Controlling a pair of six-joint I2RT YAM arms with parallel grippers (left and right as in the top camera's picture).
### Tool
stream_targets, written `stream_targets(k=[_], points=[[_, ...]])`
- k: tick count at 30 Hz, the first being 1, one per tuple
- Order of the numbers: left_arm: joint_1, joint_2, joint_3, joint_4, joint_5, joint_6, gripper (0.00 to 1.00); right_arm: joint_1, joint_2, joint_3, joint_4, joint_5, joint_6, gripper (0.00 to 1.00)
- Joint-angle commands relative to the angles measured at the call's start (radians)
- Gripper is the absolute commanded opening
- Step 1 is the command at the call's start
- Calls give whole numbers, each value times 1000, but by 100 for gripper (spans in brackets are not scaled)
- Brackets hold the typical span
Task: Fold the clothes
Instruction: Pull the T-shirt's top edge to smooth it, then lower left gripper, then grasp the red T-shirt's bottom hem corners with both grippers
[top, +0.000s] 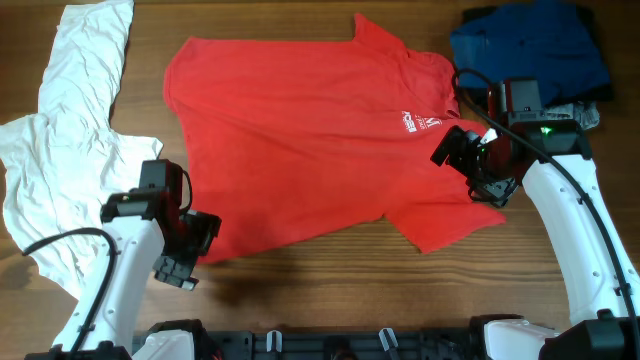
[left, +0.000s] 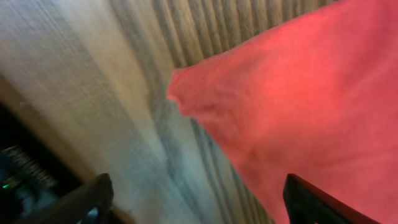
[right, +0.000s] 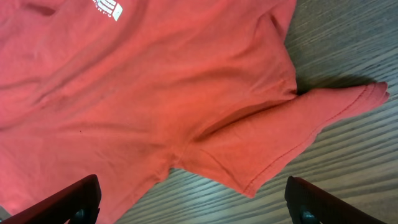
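The right gripper moves down and back from above the shirt onto the sleeve's outer hem end (top: 484, 222) (right: 333, 116) next, since that flap juts clear over bare wood.
The red short-sleeved T-shirt (top: 300, 130) lies spread flat across the middle of the wooden table, its white chest lettering (top: 418, 122) near the right side. My left gripper (top: 185, 262) is open and empty over the shirt's bottom-left hem corner. In the left wrist view that red corner (left: 298, 106) lies ahead of the spread fingers (left: 196, 202), with bare wood between them. My right gripper (top: 490, 188) is open and empty above the right sleeve. In the right wrist view the sleeve and armpit (right: 267, 143) lie just ahead of the fingers (right: 193, 202).
A large white shirt (top: 70, 130) lies crumpled along the left side. A dark blue garment (top: 530, 50) is bunched at the back right, with a small grey piece (top: 578, 114) beside it. The table's near edge (left: 37, 118) runs close behind my left gripper.
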Motion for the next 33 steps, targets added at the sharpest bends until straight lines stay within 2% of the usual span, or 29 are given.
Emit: stream_targets(k=[1,4,20,23,24,25,26,27,33], points=[[0,-5,-100,85,29,-54,76,3,3,-1,5,10,14,95],[2,-5,-152,148,29,-98,70,3,3,-1,5,10,13,95],[77,37,-236,402,-145,-102,60,3,3,-1,4,10,13,95],[85,91,-236,443,-145,-101,48,3,3,-1,-7,10,14,95],[85,106,-236,454,-145,-101,40,3,3,-1,-9,9,13,95],[85,122,-236,467,-145,-100,29,3,3,-1,-12,7,13,95],[85,138,-236,483,-145,-89,11,3,3,-2,-14,-3,0,94],[85,144,-236,492,-145,-75,4,3,3,-2,-19,-2,-2,94],[85,142,-235,605,-145,72,4,3,3,-5,-118,-1,-8,89]])
